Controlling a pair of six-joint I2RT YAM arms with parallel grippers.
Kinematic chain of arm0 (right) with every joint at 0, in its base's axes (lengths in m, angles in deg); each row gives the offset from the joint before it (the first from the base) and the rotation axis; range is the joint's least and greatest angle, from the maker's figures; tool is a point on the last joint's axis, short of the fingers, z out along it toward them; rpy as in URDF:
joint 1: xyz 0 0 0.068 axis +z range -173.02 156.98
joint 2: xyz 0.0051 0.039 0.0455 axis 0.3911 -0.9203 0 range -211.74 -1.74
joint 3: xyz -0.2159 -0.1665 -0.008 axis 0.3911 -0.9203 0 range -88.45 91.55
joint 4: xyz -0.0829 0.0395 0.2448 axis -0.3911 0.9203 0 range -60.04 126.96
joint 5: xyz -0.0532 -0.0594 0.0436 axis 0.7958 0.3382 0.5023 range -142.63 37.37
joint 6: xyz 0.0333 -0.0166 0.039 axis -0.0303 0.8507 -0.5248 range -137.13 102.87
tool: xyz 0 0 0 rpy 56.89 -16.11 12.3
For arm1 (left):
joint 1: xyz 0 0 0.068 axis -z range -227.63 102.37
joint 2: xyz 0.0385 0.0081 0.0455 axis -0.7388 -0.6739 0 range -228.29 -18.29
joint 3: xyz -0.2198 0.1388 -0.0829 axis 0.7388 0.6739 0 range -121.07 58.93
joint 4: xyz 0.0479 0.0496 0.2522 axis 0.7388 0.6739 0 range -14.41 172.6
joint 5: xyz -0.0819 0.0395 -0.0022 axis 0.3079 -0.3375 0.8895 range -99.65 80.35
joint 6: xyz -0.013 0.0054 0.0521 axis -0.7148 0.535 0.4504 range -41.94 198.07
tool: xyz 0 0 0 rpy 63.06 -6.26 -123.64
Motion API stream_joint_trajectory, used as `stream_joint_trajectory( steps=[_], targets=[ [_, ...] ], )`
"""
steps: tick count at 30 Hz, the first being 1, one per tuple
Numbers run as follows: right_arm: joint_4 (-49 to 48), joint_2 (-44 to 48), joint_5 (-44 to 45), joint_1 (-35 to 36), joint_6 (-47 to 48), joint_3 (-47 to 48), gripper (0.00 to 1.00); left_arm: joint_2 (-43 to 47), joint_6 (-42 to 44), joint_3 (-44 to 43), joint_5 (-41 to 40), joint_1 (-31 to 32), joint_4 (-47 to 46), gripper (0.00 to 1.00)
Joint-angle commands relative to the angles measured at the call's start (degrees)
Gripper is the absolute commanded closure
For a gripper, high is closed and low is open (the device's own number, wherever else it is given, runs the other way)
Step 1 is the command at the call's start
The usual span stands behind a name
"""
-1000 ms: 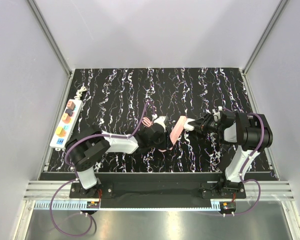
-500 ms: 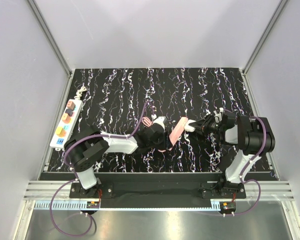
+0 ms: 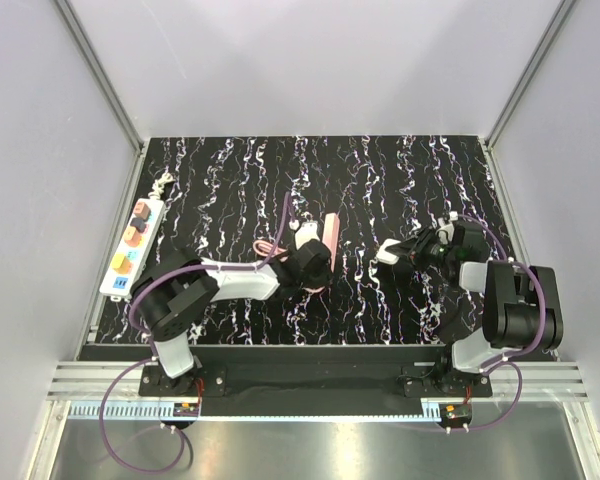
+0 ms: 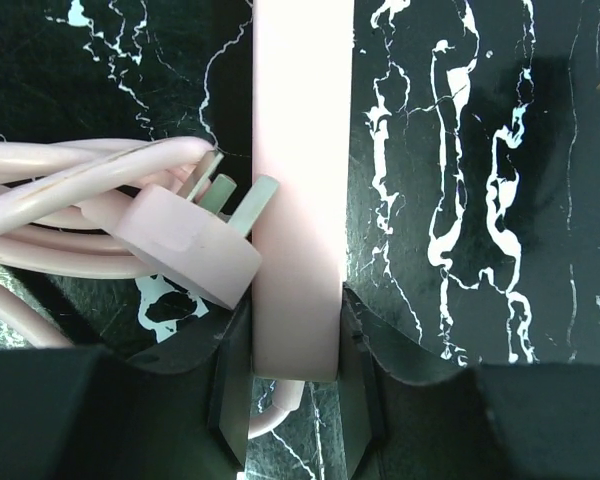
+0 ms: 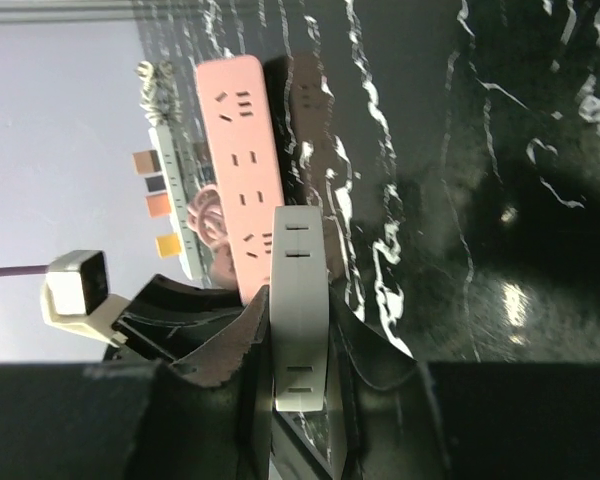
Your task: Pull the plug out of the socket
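Note:
The white plug is already apart from the pink socket strip, so my right gripper will next move outward, then down onto the mat's bare far part to let go of the white plug (image 3: 387, 256).
A pink socket strip (image 3: 331, 234) stands on edge at mid table, and my left gripper (image 3: 318, 266) is shut on its near end. In the left wrist view the strip (image 4: 300, 150) runs up from between the jaws of that gripper (image 4: 295, 318), with its own pink cord plug (image 4: 195, 250) and coiled cord (image 4: 60, 170) lying beside it. My right gripper (image 3: 398, 253) is shut on a small white plug (image 3: 387, 256), which is apart from the strip. The right wrist view has the plug (image 5: 300, 300) clamped in the gripper (image 5: 300, 312), and the strip's outlet face (image 5: 242, 170) beyond it.
A long white power strip (image 3: 132, 245) with orange and yellow patches lies along the left edge of the black marbled mat (image 3: 410, 180); it also shows in the right wrist view (image 5: 170, 170). Grey enclosure walls stand on three sides.
The white plug was at the pink strip's end; now there is a gap between them. My right gripper drew back right with the plug. My left gripper swung the strip upright and leftward.

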State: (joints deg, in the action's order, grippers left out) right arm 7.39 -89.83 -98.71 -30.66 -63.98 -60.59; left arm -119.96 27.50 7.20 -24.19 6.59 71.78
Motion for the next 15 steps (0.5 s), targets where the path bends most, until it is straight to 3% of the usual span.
stream_joint_trajectory(
  steps=[1,8,15],
  targets=[
    [6.37,2.57,0.12,-0.10,4.82,2.55,1.00,-3.98,3.09,1.63,0.29,1.59,7.70,1.00],
    [16.50,8.02,4.15,-0.18,11.69,4.31,1.00,0.23,9.51,7.42,8.47,3.61,-0.31,1.00],
    [18.96,5.75,4.42,-1.76,10.73,11.24,1.00,3.32,10.14,8.75,11.12,4.14,0.47,1.00]
  ],
)
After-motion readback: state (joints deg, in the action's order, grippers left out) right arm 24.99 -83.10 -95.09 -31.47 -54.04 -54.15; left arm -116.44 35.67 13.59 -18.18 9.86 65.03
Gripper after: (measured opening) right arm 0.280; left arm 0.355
